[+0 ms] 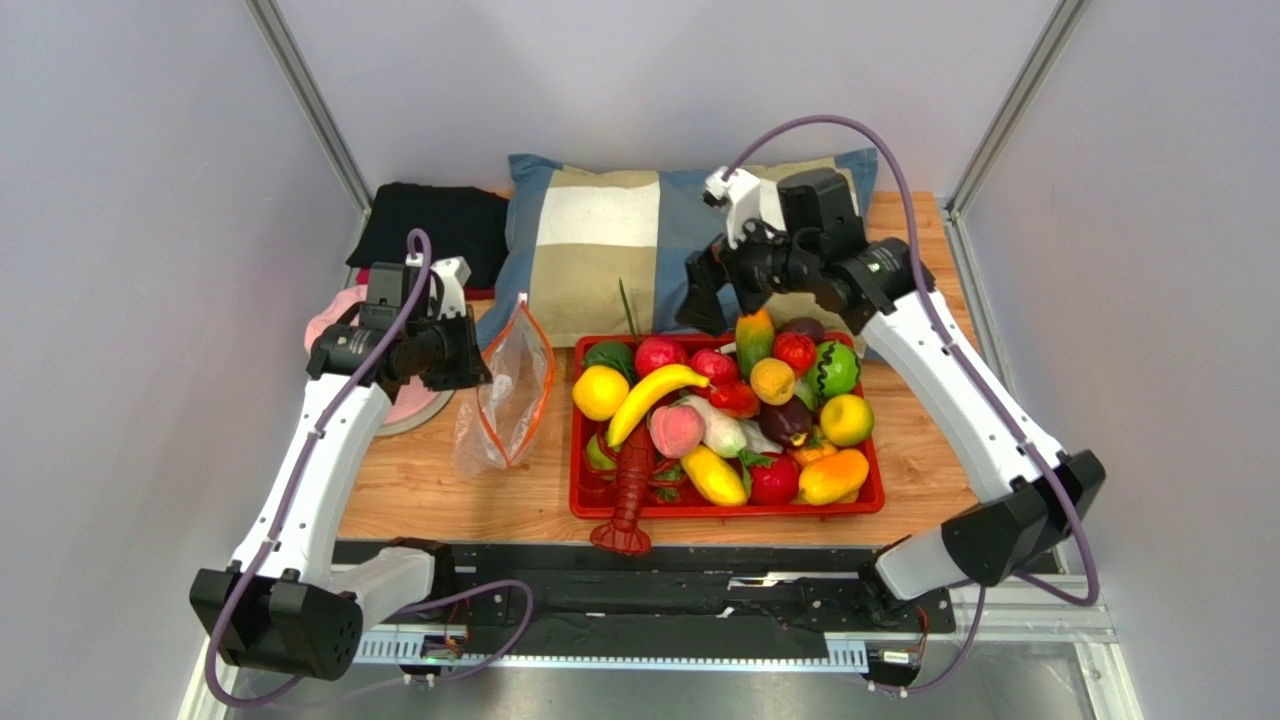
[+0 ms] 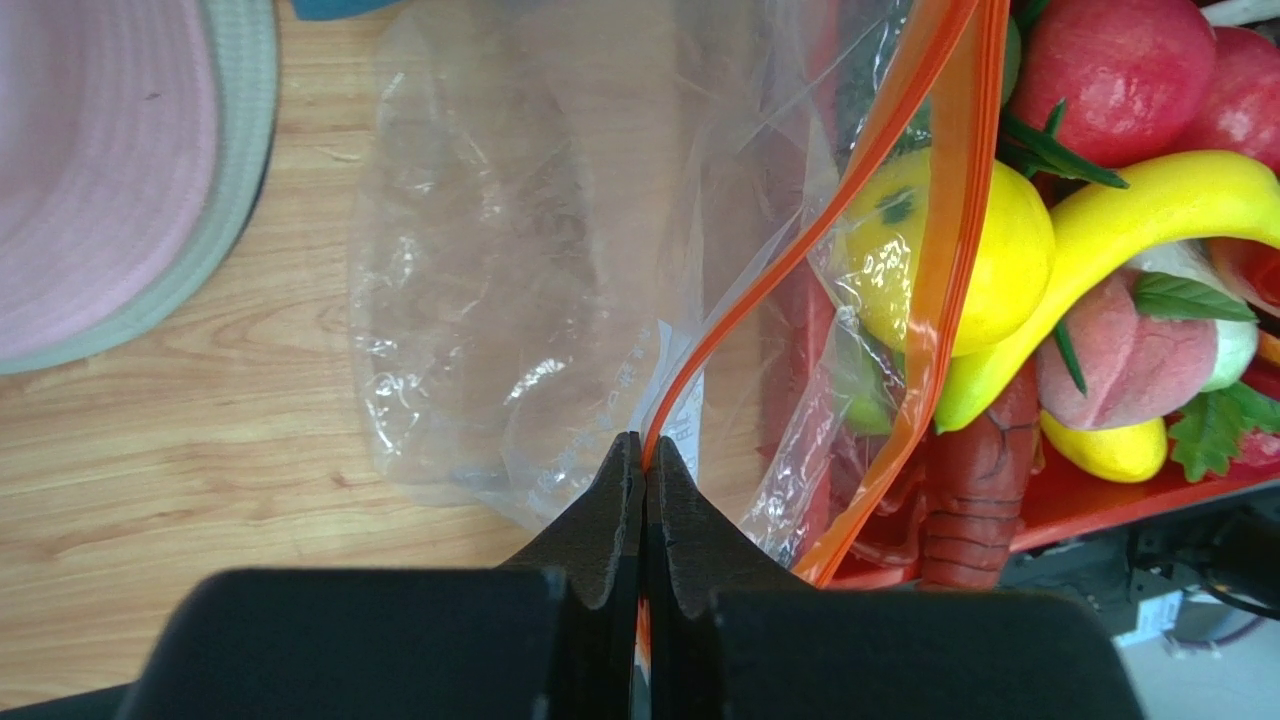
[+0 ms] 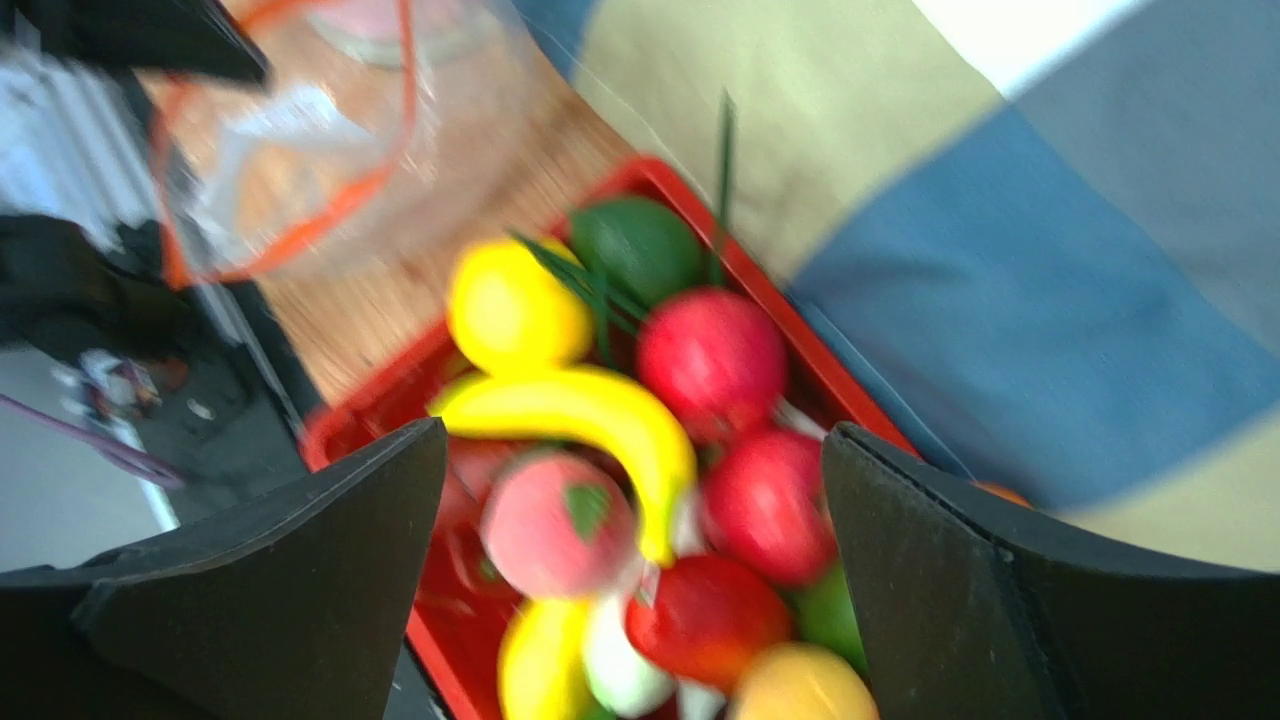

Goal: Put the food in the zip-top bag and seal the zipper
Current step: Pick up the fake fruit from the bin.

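The red fruit by the banana's stem [image 1: 735, 399] [image 3: 706, 617] lies uncovered on top of the pile, so my right gripper will move down and back onto it next, with its fingers on either side of it.
The clear zip-top bag [image 1: 508, 393] stands on the wood left of the red tray [image 1: 721, 512], its mouth open. My left gripper [image 1: 458, 357] is shut on the bag's orange-red zipper strip [image 2: 751, 293]; in the left wrist view the left gripper [image 2: 646, 447] pinches one lip of the bag [image 2: 511, 270]. The food lies piled in the tray: yellow banana [image 1: 654, 393], pink peach [image 1: 676, 431], lemon [image 1: 600, 392], orange-green mango [image 1: 754, 338] and others. My right gripper [image 1: 697, 308] hovers open and empty over the tray's back left. In the right wrist view the right gripper [image 3: 631, 435] frames the banana [image 3: 586, 413] and peach [image 3: 549, 525].
A checked pillow [image 1: 661, 240] lies behind the tray, a black cloth [image 1: 436, 218] at back left. A pink hat [image 1: 349, 327] sits under my left arm. A red toy lobster [image 1: 631, 503] hangs over the tray's front edge.
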